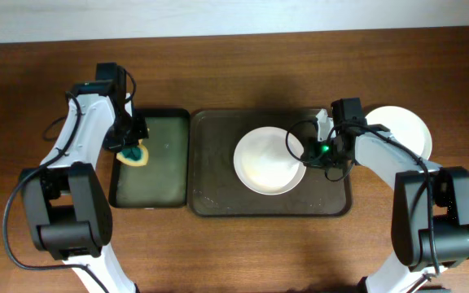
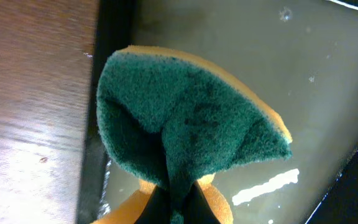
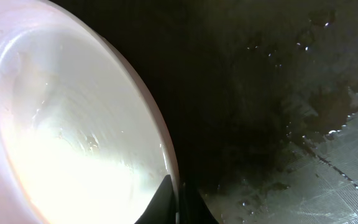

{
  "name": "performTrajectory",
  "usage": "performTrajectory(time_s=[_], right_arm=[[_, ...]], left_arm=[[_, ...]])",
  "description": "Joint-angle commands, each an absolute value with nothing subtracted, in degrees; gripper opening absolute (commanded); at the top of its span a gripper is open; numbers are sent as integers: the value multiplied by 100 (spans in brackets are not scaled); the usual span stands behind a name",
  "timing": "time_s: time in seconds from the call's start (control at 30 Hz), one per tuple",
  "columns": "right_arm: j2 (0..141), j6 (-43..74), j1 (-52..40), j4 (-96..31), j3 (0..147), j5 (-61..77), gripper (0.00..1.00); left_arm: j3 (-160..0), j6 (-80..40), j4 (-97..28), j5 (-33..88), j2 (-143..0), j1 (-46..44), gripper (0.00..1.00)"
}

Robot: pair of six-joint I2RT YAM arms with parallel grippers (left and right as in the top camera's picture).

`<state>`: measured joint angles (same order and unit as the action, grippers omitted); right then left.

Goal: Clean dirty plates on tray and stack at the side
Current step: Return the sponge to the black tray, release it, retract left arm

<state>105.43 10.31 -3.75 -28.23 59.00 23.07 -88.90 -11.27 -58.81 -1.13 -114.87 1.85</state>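
Observation:
I should next move my left gripper down and right in the overhead view, to the dark-green tray's bottom, to release the sponge [image 2: 185, 124].
A white plate [image 1: 267, 160] lies on the dark-brown tray [image 1: 218, 183]; its rim fills the left of the right wrist view [image 3: 73, 124]. My right gripper [image 1: 308, 152] is shut on that plate's right rim [image 3: 179, 202]. Another white plate [image 1: 405, 130] rests on the bare wood tabletop [image 1: 243, 244] at the right. A third plate is not in view. My left gripper [image 1: 129, 150] is shut on a green and yellow sponge [image 2: 185, 124], held over the left edge of the narrower dark-green tray [image 1: 157, 163].
The dark-green tray [image 2: 291, 74] holds a film of water. The dark-brown tray is wet beside the plate [image 3: 303, 143]. Both arms reach in from the front corners. A pale wall edge runs along the table's back.

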Motion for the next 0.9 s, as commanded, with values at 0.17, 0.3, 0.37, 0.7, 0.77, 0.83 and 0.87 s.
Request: performTrajectory(time_s=[0.17,0.3,0.37,0.7,0.77,0.83,0.87], right_arm=[[10608,1055,-412,-2803,5867,2403,4],[10608,1055,-412,-2805,5867,2403,4],[10608,1055,-412,-2803,5867,2401,4],[10608,1055,-412,-2803,5867,2401,4],[10608,1055,-412,-2803,5867,2401,4],[10608,1055,-412,-2805,5867,2401,4],[10608,1055,-412,-2805,5867,2401,4]], left_arm=[[-7988,-637,-4884,460,-11478,187,0],[-7990,-462,-4663,648,-11478,187,0],[-7990,-462,-4556,655,-11478,187,0],[-7990,-460,-4134,784,-11478,187,15],[-7990,-458,-4136,773,-11478,187,19],[-7990,-458,-4136,777,-11476,187,52],[-7992,-460,-4136,779,-11476,189,76]])
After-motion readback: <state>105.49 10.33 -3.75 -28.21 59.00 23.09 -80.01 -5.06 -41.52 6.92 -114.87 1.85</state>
